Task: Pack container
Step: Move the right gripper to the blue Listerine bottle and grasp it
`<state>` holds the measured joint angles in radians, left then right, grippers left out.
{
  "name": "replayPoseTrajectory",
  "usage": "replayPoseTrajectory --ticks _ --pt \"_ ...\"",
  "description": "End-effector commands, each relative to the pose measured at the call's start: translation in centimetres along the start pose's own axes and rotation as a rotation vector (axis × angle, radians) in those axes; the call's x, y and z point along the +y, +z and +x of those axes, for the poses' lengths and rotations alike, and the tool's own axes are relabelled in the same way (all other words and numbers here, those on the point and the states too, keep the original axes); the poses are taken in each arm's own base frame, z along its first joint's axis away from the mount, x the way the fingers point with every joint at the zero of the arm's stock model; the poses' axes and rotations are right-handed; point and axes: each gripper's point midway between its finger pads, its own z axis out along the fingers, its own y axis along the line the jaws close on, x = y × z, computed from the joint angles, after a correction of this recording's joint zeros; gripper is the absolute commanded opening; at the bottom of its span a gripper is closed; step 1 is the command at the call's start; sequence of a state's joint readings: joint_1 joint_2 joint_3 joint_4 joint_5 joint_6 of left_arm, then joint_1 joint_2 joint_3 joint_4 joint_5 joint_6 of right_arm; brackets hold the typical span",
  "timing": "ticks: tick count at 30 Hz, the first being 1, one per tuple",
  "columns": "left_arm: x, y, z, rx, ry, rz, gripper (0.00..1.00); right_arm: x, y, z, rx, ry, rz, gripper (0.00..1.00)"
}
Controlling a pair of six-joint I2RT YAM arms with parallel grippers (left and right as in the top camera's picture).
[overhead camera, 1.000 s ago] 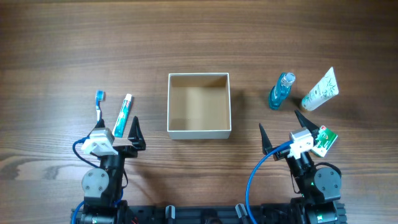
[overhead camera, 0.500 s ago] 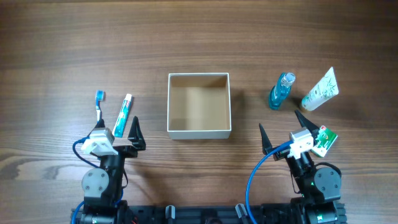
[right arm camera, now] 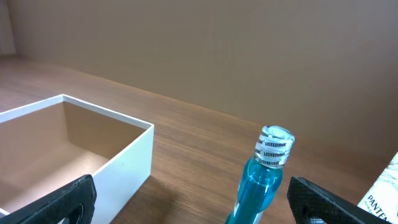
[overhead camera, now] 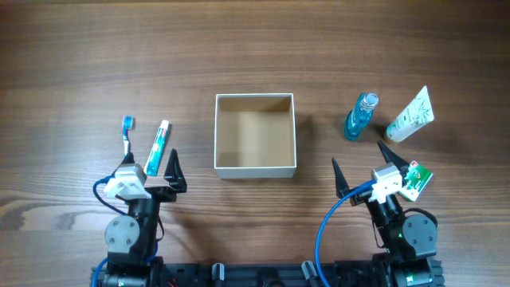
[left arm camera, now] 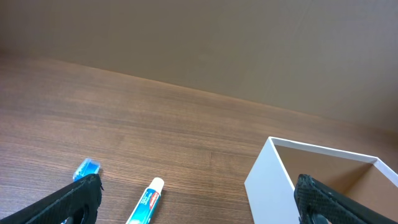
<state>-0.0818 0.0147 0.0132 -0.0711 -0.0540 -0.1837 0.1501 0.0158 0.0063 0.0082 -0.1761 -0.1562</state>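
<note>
My right gripper reaches outward over the bottle's cap (overhead camera: 368,101) (right arm camera: 274,146) next and tilts the fingers down around it, since the mouthwash bottle stands outward of the gripper, cap uppermost.
The container (overhead camera: 255,169), a square open-top box with white walls and a tan inside, stands at the table's middle and holds nothing; its corner shows in the left wrist view (left arm camera: 268,180) and right wrist view (right arm camera: 127,165). A toothbrush (overhead camera: 126,133) and a toothpaste tube (overhead camera: 158,147) lie left of it. A blue mouthwash bottle (overhead camera: 360,115) and a white tube (overhead camera: 412,115) lie to the right, and a small green packet (overhead camera: 417,182) lies beside the right arm. My left gripper (overhead camera: 154,167) and right gripper (overhead camera: 362,165) are open and empty, near the front edge.
The toothpaste tube (left arm camera: 144,202) and toothbrush head (left arm camera: 86,168) lie just ahead of the left fingers. The mouthwash bottle (right arm camera: 258,183) lies between the right fingers' line of sight, the white tube (right arm camera: 382,193) at its right. Arm bases stand at the front edge.
</note>
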Motion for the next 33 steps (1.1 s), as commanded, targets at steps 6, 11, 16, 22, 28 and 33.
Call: replayPoseTrajectory --ticks 6,11,16,22,28,33 --pt "-0.2 -0.1 -0.4 0.004 -0.015 0.010 0.99 -0.7 -0.1 -0.6 0.008 0.202 0.040 1.00" --pt "-0.4 -0.6 -3.1 0.103 -0.036 -0.044 0.99 -1.4 -0.2 -4.4 0.095 0.226 0.043 1.00" --pt "-1.1 -0.3 -5.5 0.335 -0.045 -0.112 1.00 -2.5 1.4 -7.4 0.327 0.288 0.054 1.00" --pt "-2.5 0.3 -7.5 0.646 -0.043 -0.152 1.00 -2.1 3.9 -6.2 0.711 0.348 0.007 1.00" --pt "-2.2 1.0 -6.2 0.768 -0.038 -0.189 1.00 -2.9 5.1 -1.9 0.905 0.388 0.085 1.00" --pt "-2.1 1.4 -5.6 0.790 -0.038 -0.195 1.00 -6.0 7.1 -1.1 0.867 0.353 0.261 1.00"
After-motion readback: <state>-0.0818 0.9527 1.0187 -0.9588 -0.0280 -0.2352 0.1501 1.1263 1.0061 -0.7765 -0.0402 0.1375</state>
